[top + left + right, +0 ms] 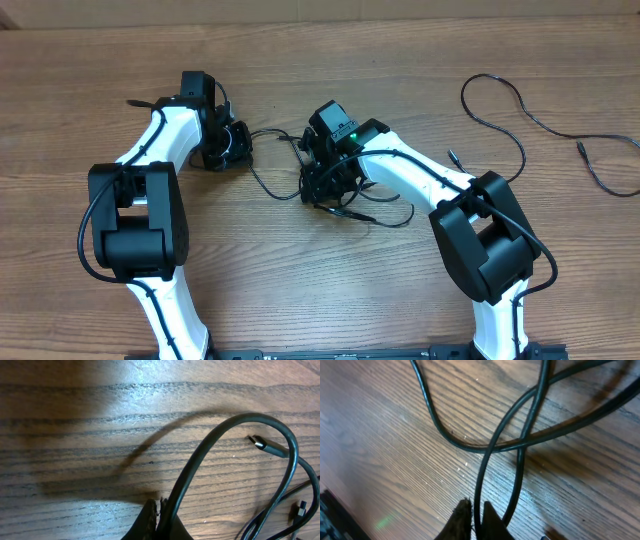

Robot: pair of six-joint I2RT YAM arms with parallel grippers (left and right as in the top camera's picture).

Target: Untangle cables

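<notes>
My right gripper rises high next, tilting up above the knot, then releases the thin piece of cable, since the cable runs into crossed loops (520,442).
The black cables (350,212) lie knotted at the table's middle, under my right gripper (322,185). One strand (268,190) runs left to my left gripper (235,148). In the left wrist view the left gripper (159,506) is shut on a cable (227,422) that arcs up and right, then drops past a silver-tipped plug (260,442). In the right wrist view the right gripper (476,509) is shut on a thin strand (481,475) rising into crossed loops (520,442). Both grippers sit low over the wood.
A separate long black cable (505,100) loops across the far right of the wooden table (400,60), its end trailing toward the right edge (610,185). A small plug (300,510) lies near the left gripper. Both arm bases stand at the front edge.
</notes>
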